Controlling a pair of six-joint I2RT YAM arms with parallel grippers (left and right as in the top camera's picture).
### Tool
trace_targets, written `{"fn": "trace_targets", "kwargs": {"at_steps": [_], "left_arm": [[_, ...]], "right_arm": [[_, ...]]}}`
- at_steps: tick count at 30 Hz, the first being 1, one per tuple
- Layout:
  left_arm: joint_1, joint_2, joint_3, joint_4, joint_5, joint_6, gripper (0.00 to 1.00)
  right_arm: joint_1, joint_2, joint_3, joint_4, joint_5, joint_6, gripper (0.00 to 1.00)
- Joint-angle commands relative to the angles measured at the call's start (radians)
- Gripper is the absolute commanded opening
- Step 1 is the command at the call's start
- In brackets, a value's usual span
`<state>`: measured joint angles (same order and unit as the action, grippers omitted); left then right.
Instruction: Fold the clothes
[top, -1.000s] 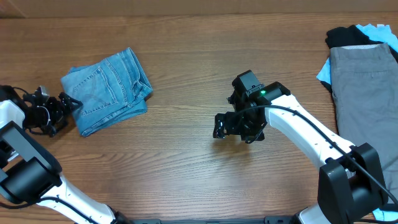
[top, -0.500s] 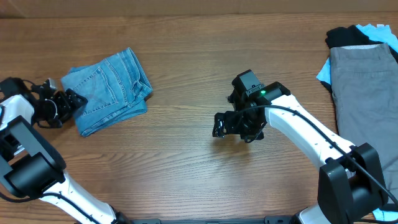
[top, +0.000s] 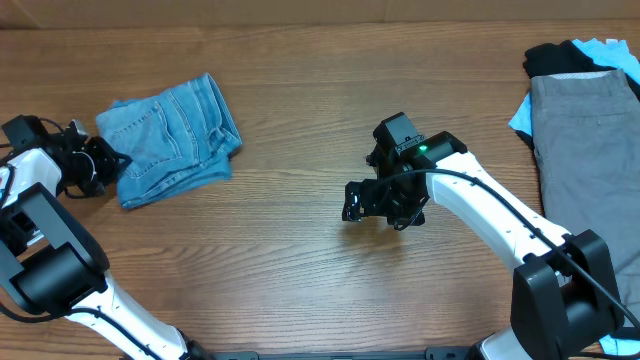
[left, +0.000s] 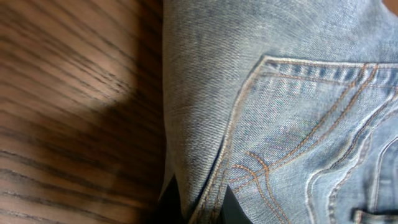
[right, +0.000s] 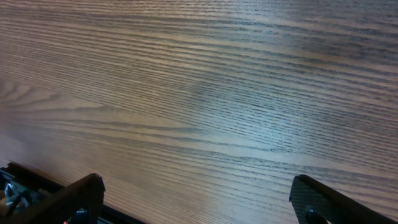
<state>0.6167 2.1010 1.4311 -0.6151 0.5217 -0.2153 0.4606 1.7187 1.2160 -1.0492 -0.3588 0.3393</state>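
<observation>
The stitched seam goes to the left in the overhead view next, and somewhat back toward my base. My left gripper drags it there and releases it, since the jeans (top: 170, 135) lie slanted.
The clothes, a folded pair of light-blue jeans (top: 170, 135), lie at the table's far left with a back pocket facing up. My left gripper (top: 116, 165) is at their lower left corner, shut on the denim edge. In the left wrist view the two dark fingertips (left: 231, 210) pinch a stitched seam of the jeans (left: 280, 112), and my left gripper (left: 202, 210) has fabric filling the gap. Over bare wood in the middle of the table my right gripper (top: 380, 212) stands open. The right wrist view has my right gripper (right: 196, 186) wide apart, with nothing between the fingers.
At the right edge lies a pile of other garments: grey trousers (top: 585, 150), a black piece (top: 560, 58) and a light-blue cloth (top: 605, 45). The wooden table (top: 300, 280) stretches between the two arms.
My left gripper has moved onto the jeans' lower left corner and shut on the edge. The jeans have shifted slightly left. The right arm has stayed still.
</observation>
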Motion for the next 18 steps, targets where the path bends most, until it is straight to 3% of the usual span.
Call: {"fn": "trace_targets", "kwargs": {"at_steps": [1,3,8,14,18], "left_arm": [[0.014,0.019,-0.004,0.048,-0.031,-0.27,0.04],[0.056,0.019,-0.003,0.05,-0.071,-0.422,0.04],[0.225,0.019,-0.003,0.006,-0.085,-0.589,0.04],[0.402,0.019,-0.003,-0.05,-0.083,-0.619,0.04],[0.441,0.019,-0.003,-0.067,-0.03,-0.603,0.04]], "right_arm": [[0.006,-0.004,-0.004,-0.009,-0.002,-0.006,1.0],[0.006,-0.004,-0.004,-0.018,-0.002,-0.006,1.0],[0.006,-0.004,-0.004,-0.017,-0.002,-0.007,1.0],[0.006,-0.004,-0.004,-0.005,-0.002,-0.007,1.0],[0.006,-0.004,-0.004,0.011,-0.002,-0.007,1.0]]}}
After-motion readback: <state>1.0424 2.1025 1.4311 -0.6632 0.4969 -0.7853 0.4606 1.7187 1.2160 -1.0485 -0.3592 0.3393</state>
